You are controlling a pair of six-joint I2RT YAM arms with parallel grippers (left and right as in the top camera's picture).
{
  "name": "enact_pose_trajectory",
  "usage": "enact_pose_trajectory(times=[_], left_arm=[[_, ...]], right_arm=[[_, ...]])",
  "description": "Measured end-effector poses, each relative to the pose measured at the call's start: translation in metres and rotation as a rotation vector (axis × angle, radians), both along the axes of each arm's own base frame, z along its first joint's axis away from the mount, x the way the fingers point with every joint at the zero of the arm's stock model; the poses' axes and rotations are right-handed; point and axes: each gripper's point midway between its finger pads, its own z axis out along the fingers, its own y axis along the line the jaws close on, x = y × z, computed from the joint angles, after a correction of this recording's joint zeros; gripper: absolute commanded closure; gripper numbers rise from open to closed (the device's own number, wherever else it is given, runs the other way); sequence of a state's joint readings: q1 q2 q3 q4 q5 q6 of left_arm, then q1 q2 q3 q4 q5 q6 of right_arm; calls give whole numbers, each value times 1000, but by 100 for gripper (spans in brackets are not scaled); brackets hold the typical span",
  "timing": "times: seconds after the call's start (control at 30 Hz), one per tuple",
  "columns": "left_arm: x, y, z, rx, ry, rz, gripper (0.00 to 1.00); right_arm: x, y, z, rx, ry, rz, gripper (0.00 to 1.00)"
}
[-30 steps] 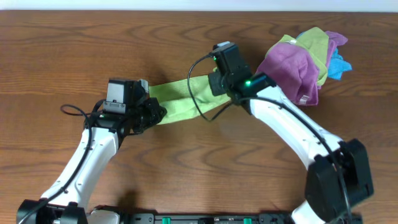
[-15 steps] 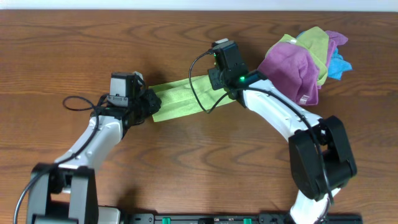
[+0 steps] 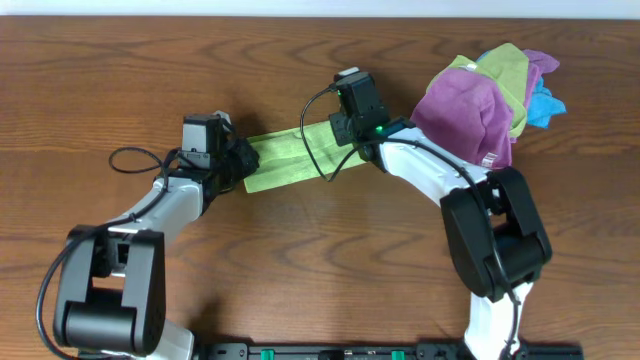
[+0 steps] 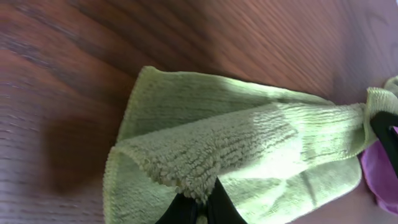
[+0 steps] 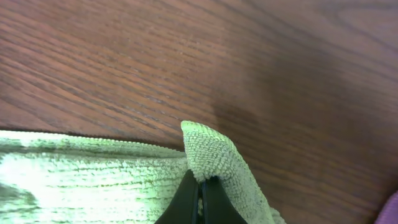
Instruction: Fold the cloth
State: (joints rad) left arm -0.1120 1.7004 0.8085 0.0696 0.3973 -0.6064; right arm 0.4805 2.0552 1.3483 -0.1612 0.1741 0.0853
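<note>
The cloth's pinched end is raised above the cloth's lower layer (image 4: 146, 191) in my left gripper, so next I should move it down onto that layer and release it.
A light green cloth (image 3: 290, 160) lies stretched in a strip between my two grippers on the wooden table. My left gripper (image 3: 243, 165) is shut on the cloth's left corner; in the left wrist view the cloth (image 4: 236, 149) folds over itself above the jaws (image 4: 200, 202). My right gripper (image 3: 343, 133) is shut on the cloth's right corner; in the right wrist view the pinched corner (image 5: 208, 155) rises from the jaws (image 5: 200, 186).
A heap of cloths lies at the back right: a purple one (image 3: 470, 115) on top, with green (image 3: 500, 70) and blue (image 3: 545, 105) ones behind it. A bit of purple shows at the right edge of the left wrist view (image 4: 379, 180).
Both grippers have carried the green cloth toward the far side of the table, each holding its corner. The left gripper moved farther, but the strip looks about as long as before.
</note>
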Motion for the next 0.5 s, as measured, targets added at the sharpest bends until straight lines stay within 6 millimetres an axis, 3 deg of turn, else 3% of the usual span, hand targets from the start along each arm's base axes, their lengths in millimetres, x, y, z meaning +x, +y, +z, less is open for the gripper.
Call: enact_pose_trajectory(times=[0.47,0.5], left_arm=[[6,11,-17,72,-3,20,93],[7,11,-18,73,-4,19,88]], right_arm=[[8,-4,-2,-18,-28,-4,98],[8,-5,-3,-21,-29,-6,92]])
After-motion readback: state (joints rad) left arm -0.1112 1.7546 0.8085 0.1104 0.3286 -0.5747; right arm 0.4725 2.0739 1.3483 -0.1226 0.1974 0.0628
